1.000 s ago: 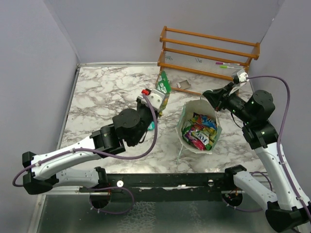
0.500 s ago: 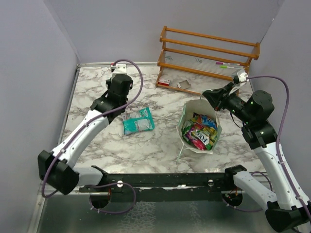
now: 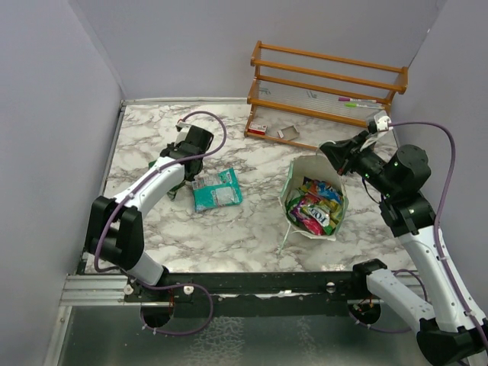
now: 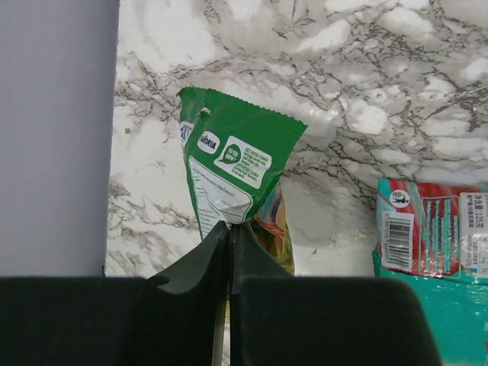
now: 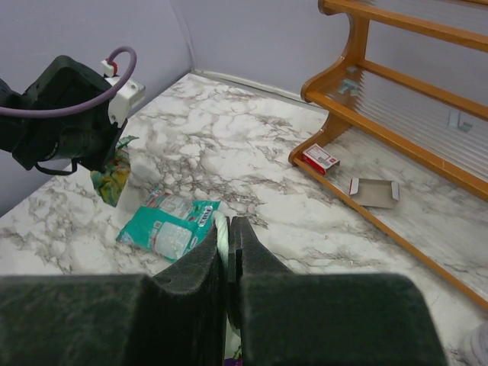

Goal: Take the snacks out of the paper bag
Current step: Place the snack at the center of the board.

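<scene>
The marble below lies bare, so my left gripper will next lower toward it beside the teal-white packet and release the top of the hanging yellow-green packet.
The pale green paper bag (image 3: 290,183) stands open at the right of the marble table, with several colourful snack packets (image 3: 313,206) inside. My right gripper (image 3: 329,152) is shut on the bag's far top edge; the pale strip shows between its fingers in the right wrist view (image 5: 222,229). My left gripper (image 3: 179,179) is shut on the top of a yellow-green packet (image 4: 229,152), which hangs from it at the left of the table (image 5: 111,174). A teal-white packet (image 3: 217,191) lies flat just right of it, and also shows in both wrist views (image 4: 435,252) (image 5: 168,229).
A wooden rack (image 3: 328,80) stands at the back right. A small red-white box (image 3: 258,128) and a small open grey box (image 3: 288,133) lie at its foot. Lilac walls close the table at the left and back.
My left arm has swung from the table's middle to the back left with the yellow-green packet, then come down beside the teal packet. The right arm and the bag have not moved.
</scene>
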Controlling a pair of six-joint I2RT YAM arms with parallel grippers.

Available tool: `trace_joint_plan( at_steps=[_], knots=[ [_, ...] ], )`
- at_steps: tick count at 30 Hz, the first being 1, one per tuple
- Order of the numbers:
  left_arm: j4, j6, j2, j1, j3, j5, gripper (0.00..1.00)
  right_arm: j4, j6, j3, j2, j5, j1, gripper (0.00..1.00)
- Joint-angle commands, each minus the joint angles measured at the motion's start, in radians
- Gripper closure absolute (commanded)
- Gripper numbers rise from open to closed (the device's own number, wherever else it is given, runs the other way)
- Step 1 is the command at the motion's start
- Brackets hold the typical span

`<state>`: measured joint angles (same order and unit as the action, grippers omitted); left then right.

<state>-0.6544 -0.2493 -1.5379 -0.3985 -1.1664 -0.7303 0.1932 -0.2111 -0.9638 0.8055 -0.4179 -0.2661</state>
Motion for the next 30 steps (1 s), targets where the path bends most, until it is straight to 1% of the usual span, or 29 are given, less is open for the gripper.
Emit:
trace_joint_plan(
  at_steps=[1, 4, 7, 10, 12, 13, 15, 16, 19, 23, 26, 28, 30],
  knots=[
    [-0.033, 0.013, 0.042, 0.003, 0.018, -0.061, 1.0, -0.066, 0.01, 0.001, 0.001, 0.017, 0.002, 0.96],
    [-0.028, 0.03, 0.064, 0.002, 0.056, -0.055, 1.0, -0.079, 0.005, 0.01, 0.007, 0.009, 0.002, 0.96],
    [-0.019, 0.028, 0.067, 0.003, 0.087, 0.019, 1.0, -0.081, 0.005, 0.016, 0.005, 0.005, 0.002, 0.96],
    [-0.01, 0.035, 0.014, 0.003, 0.086, 0.061, 1.0, -0.076, 0.005, 0.019, -0.003, 0.008, 0.002, 0.96],
    [-0.018, 0.038, -0.029, 0.003, 0.052, 0.082, 1.0, -0.067, 0.007, 0.016, -0.007, 0.01, 0.002, 0.96],
    [-0.026, 0.039, -0.043, 0.003, 0.03, 0.101, 0.96, -0.063, 0.008, 0.016, -0.01, 0.013, 0.002, 0.96],
    [-0.029, 0.042, -0.043, 0.003, -0.004, 0.144, 0.77, -0.058, 0.008, 0.016, -0.013, 0.014, 0.002, 0.96],
    [-0.022, 0.047, -0.028, 0.002, -0.01, 0.166, 0.69, -0.059, 0.005, 0.016, -0.015, 0.01, 0.002, 0.96],
    [0.028, 0.065, 0.055, 0.002, 0.001, 0.252, 0.52, -0.066, 0.002, 0.015, -0.017, -0.002, 0.002, 0.96],
    [0.11, 0.075, 0.186, 0.003, 0.038, 0.357, 0.41, -0.067, 0.002, -0.003, -0.012, 0.011, 0.002, 0.96],
    [0.168, 0.068, 0.272, 0.003, 0.059, 0.41, 0.4, -0.076, -0.006, -0.02, -0.004, 0.012, 0.002, 0.96],
    [0.23, 0.066, 0.33, 0.003, 0.073, 0.497, 0.39, -0.089, -0.016, -0.029, 0.002, 0.009, 0.002, 0.96],
    [0.299, 0.058, 0.389, 0.003, 0.092, 0.621, 0.34, -0.101, -0.026, -0.036, 0.013, -0.001, 0.002, 0.96]
  ],
)
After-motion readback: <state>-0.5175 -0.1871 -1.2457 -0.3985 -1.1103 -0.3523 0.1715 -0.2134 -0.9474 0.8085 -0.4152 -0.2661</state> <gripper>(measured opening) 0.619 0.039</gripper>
